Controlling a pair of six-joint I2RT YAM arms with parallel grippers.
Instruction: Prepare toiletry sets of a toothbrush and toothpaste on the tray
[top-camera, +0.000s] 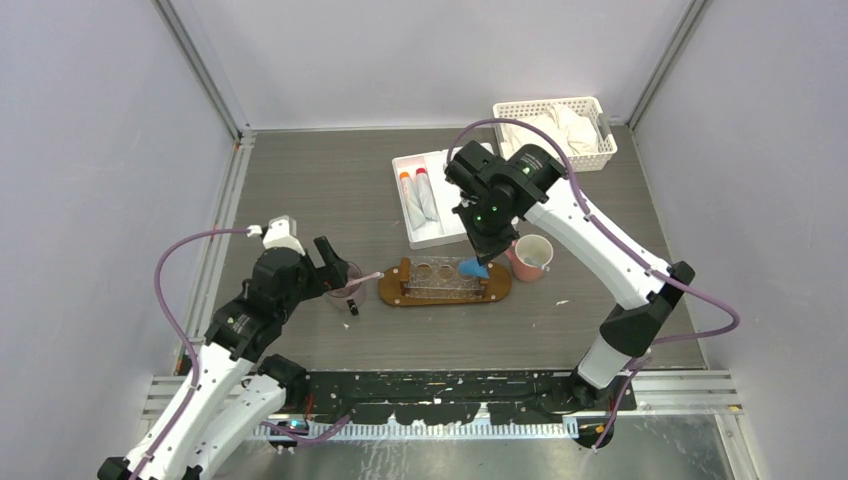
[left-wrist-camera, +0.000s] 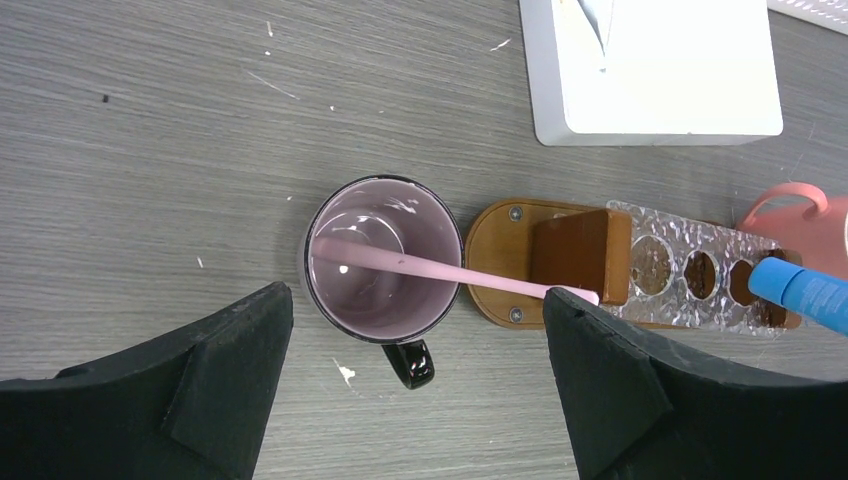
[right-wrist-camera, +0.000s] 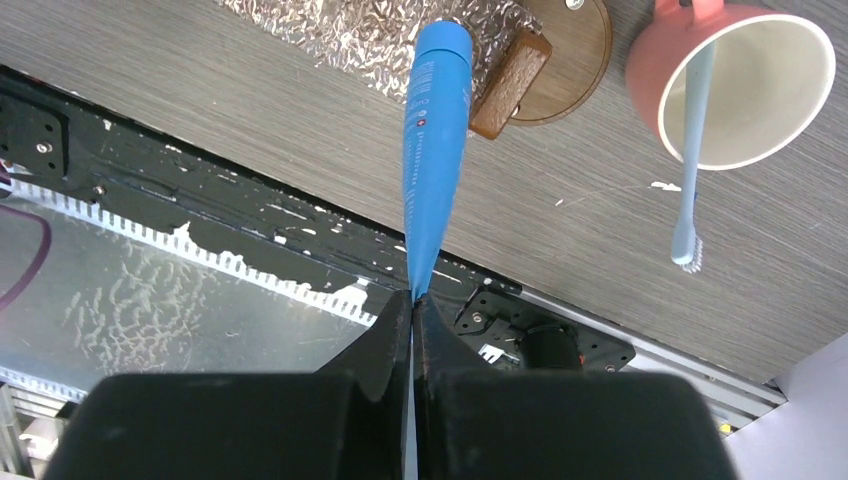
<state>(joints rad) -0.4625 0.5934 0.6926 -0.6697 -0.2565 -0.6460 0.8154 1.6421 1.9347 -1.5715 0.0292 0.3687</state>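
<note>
I should move my right gripper down and to the left in the top view next and let go of the toothpaste tube in the holder's hole nearest the pink mug, because that hole is empty.
A pink toothbrush stands in a purple mug, its free end sticking out toward the left end of the brown wooden tray. My left gripper hangs open above the mug, a finger on each side, holding nothing; from above it sits just left of the tray. My right gripper is shut on the flat tail of a blue toothpaste tube. The tube's cap end points down at the right end of the clear holder on the tray.
A pink mug with a light blue toothbrush stands right of the tray. Behind it a white divided tray holds two white-grey tubes. A white lattice basket sits at the back right.
</note>
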